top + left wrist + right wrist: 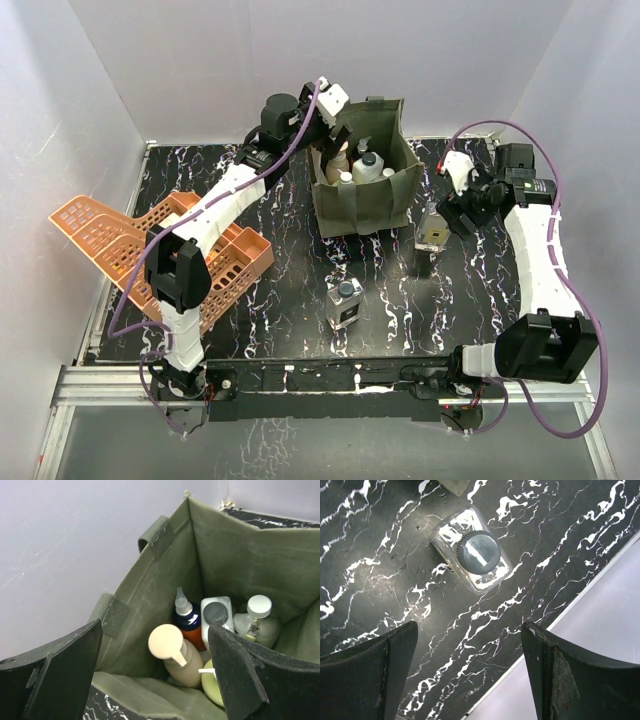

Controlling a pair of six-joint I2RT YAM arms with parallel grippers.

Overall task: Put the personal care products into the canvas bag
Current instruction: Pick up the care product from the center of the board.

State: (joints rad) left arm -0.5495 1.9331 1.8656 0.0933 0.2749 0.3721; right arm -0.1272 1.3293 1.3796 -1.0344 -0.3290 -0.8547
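Observation:
My right gripper turns onto the square clear bottle's capped top (432, 213) (478, 553) next, down and to the left in the top view, since it sits slanted to the fingers.
The olive canvas bag (352, 207) stands at the back middle of the table. In the left wrist view the canvas bag (150, 595) holds a tan pump bottle (186, 666), an orange bottle with a blue top (188, 625), a white bottle (218, 614), a pale bottle with a white cap (260, 622) and a yellow-green one (214, 685). My left gripper (338, 125) hangs open and empty over the bag's left rim. A square clear bottle (432, 228) (475, 555) stands right of the bag. My right gripper (455, 210) is open just right of and above it. A clear black-capped bottle (345, 303) stands at the front middle.
An orange lattice basket (150, 250) lies on the left side, under the left arm. The table's right edge (560, 625) runs close to the right gripper. White walls close in the back and both sides.

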